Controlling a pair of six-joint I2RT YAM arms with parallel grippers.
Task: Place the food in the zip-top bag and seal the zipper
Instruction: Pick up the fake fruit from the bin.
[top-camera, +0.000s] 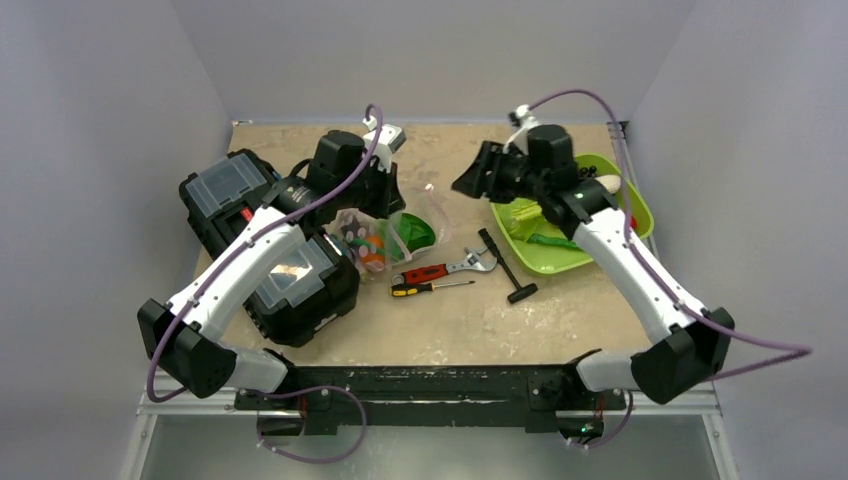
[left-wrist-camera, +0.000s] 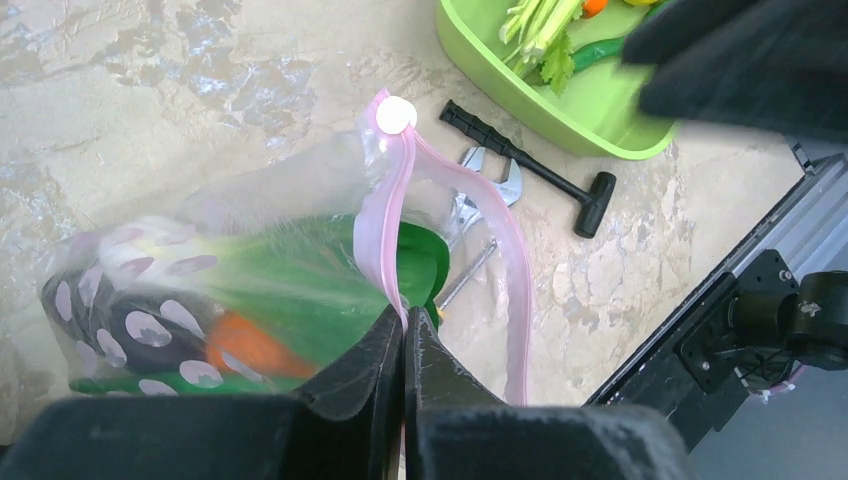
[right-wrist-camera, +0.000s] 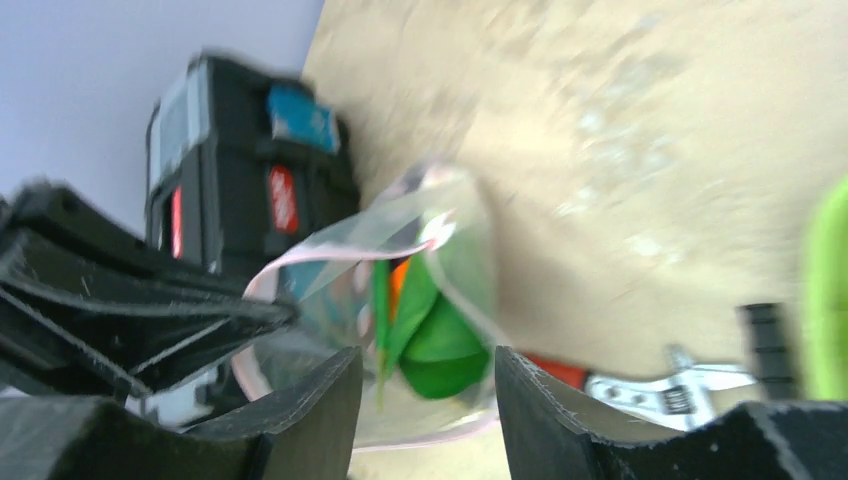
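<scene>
I will next swing my right gripper from the bag's opening (right-wrist-camera: 425, 300) over the lime-green tray, then turn downward and lower onto the yellow piece, as its fingers are empty.
The clear zip-top bag (top-camera: 385, 235) lies left of centre, its mouth open. Inside are a green leaf (left-wrist-camera: 300, 290), an orange piece (left-wrist-camera: 250, 350) and a dark piece (left-wrist-camera: 110, 330). My left gripper (left-wrist-camera: 404, 320) is shut on the pink zipper strip (left-wrist-camera: 385, 200) and holds one lip up; the white slider (left-wrist-camera: 396, 115) sits at the strip's far end. In the top view the left gripper (top-camera: 375, 200) is over the middle of the bag's back edge. My right gripper (top-camera: 478, 172) is open and empty, in the air between bag and tray, facing the bag mouth (right-wrist-camera: 425, 300). Celery (top-camera: 525, 215) lies in the tray.
A lime-green tray (top-camera: 545, 262) holds more food at the right. A red-handled wrench (top-camera: 445, 268), a screwdriver (top-camera: 430, 288) and a black T-shaped tool (top-camera: 505, 265) lie between bag and tray. Two black toolboxes (top-camera: 225, 195) (top-camera: 300, 285) stand at the left.
</scene>
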